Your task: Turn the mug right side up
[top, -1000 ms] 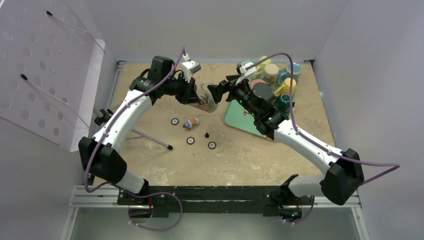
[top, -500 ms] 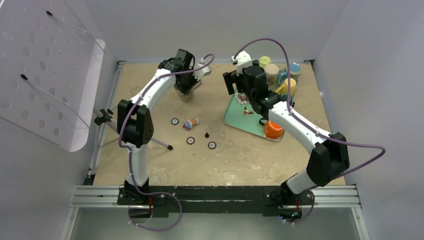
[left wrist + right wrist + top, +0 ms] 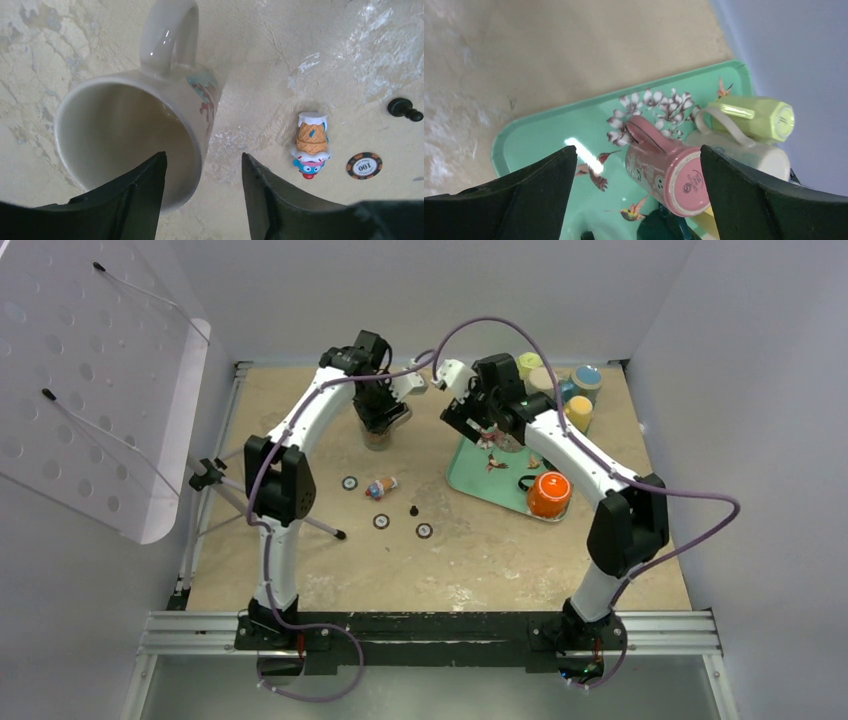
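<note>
The pink mug's handle should come between the open fingers of the robot's right gripper next, as the gripper goes down toward the green tray (image 3: 539, 135).
A cream mug (image 3: 125, 130) with a painted flower stands upright on the table, mouth up, handle pointing away in the left wrist view; from above the cream mug (image 3: 378, 437) is half hidden under the arm. My left gripper (image 3: 202, 156) is open and straddles its wall, one finger inside and one outside, neither pressing it. My left gripper (image 3: 381, 420) sits right over it. My right gripper (image 3: 638, 149) is open above a green tray (image 3: 539, 135), over a pink mug (image 3: 664, 170) standing bottom up. My right gripper (image 3: 465, 418) hangs at the tray's left edge.
A small ice-cream toy (image 3: 311, 145), a poker chip (image 3: 364, 165) and a black peg (image 3: 404, 108) lie in front of the mug. An orange mug (image 3: 548, 495) sits on the tray (image 3: 468, 475), several more mugs (image 3: 565, 390) crowd the back right. A tripod (image 3: 270, 505) stands at left.
The mug, earlier held in the air between both arms, now stands on the table. My left gripper has opened off it. The right arm has swung back over the tray.
</note>
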Controlling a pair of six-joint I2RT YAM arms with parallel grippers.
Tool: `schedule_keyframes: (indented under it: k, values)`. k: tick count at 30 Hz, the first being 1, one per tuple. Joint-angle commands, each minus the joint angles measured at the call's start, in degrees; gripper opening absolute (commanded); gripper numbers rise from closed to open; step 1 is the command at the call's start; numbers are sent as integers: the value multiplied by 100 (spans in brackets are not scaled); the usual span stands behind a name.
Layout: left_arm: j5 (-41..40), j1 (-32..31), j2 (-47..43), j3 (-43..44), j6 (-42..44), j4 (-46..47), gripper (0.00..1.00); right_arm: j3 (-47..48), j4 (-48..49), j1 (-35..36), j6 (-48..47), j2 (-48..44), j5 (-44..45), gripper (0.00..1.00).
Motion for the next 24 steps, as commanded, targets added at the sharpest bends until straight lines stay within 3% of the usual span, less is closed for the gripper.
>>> schedule_keyframes:
  k: [1,6,11,16,24]
  values:
    - [301,151,-608,4,45,409,66,531,-860,7,-982,407,-124,95]
    - [741,288,-1479,-329,-248,656,74,865,-1336,-1,-1526,793,280,93]
    - [811,369,-2470,-978,-634,889,76,1064,-1315,-7,-1945,1206,689,93]
    - [916,418,-3232,-1852,-965,1072,76,1860,-1922,-13,-2053,2173,1371,93]
    - [1343,418,-3731,-2668,-835,1061,76,2651,-2408,-246,-2244,3021,1735,88]
